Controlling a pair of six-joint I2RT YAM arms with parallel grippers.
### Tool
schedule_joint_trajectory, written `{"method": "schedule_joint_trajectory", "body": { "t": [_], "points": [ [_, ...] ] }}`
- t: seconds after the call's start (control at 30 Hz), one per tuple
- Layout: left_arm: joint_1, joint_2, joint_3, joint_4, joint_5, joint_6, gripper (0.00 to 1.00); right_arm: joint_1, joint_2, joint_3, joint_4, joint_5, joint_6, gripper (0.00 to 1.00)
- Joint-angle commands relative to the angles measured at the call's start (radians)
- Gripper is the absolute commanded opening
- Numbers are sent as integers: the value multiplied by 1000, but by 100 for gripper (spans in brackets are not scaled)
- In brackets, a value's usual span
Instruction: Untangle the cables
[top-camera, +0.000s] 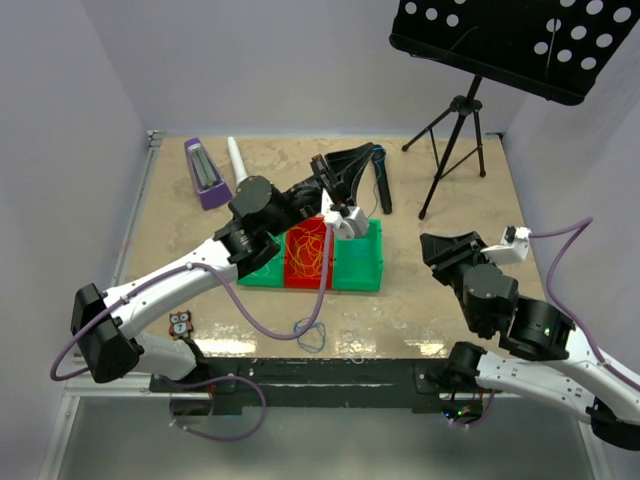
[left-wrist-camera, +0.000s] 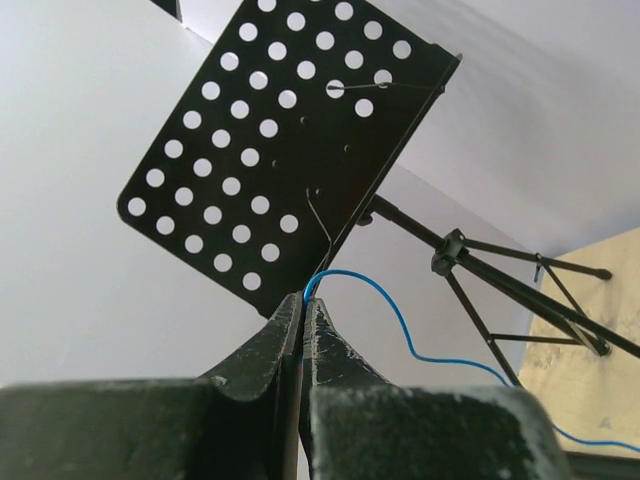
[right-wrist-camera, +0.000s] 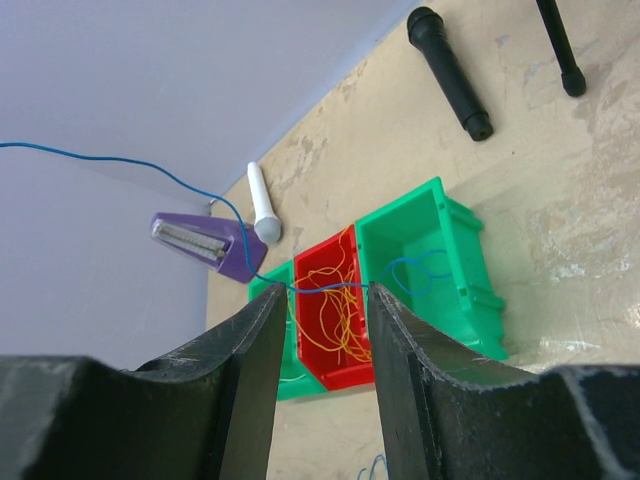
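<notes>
The left gripper will next tilt downward and go down into the green bin with the blue loops to release the cable, because that bin is below the left gripper.
My left gripper (top-camera: 322, 170) (left-wrist-camera: 303, 300) is raised above the bins, pointing up, and is shut on a thin blue cable (left-wrist-camera: 400, 320). That cable arcs away from the fingertips and hangs down. In the right wrist view the blue cable (right-wrist-camera: 330, 285) crosses the red bin (right-wrist-camera: 330, 370) into the right green bin (right-wrist-camera: 470, 290). Orange-yellow cables (top-camera: 308, 255) (right-wrist-camera: 340, 310) lie piled in the red bin. A white strand (right-wrist-camera: 291, 378) lies in the left green bin. A blue loop (top-camera: 312, 335) rests on the table near the front edge. My right gripper (top-camera: 432, 248) (right-wrist-camera: 320, 300) stands open to the right of the bins, holding nothing.
Three bins stand in a row: green (top-camera: 262, 268), red (top-camera: 308, 280), green (top-camera: 358, 262). Behind them are a purple metronome (top-camera: 205, 172), a white microphone (top-camera: 240, 160) and a black microphone (top-camera: 385, 185). A music stand (top-camera: 520, 40) on a tripod (top-camera: 450, 140) stands back right. An owl figure (top-camera: 180, 323) sits front left.
</notes>
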Motion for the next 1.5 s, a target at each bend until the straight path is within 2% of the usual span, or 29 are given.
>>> {"method": "schedule_joint_trajectory", "body": {
  "t": [0.0,0.17,0.23,0.37,0.47,0.73,0.9,1.13,1.3,1.47],
  "points": [
    [-2,18,4,33,-39,39,0,2,-19,6,11,27,17,43],
    [7,84,-83,-17,-193,70,0,2,-19,9,8,28,21,43],
    [10,117,-119,9,-245,56,0,2,-21,13,-3,33,32,43],
    [20,192,-116,-8,-314,-7,0,2,-25,27,-26,39,46,43],
    [21,245,-76,-92,-339,-70,0,2,-21,33,-35,40,49,43],
    [21,252,-97,-279,-329,-59,0,2,-13,41,-47,48,53,43],
    [21,211,-116,-399,-176,-97,0,2,-1,41,-55,45,61,43],
    [20,272,-53,-567,-83,-130,0,2,8,41,-50,42,72,43],
    [15,363,27,-649,-122,-130,0,2,16,41,-54,42,84,43],
    [13,479,171,-773,-175,-173,0,2,15,36,-63,42,96,43]
  ]
}}
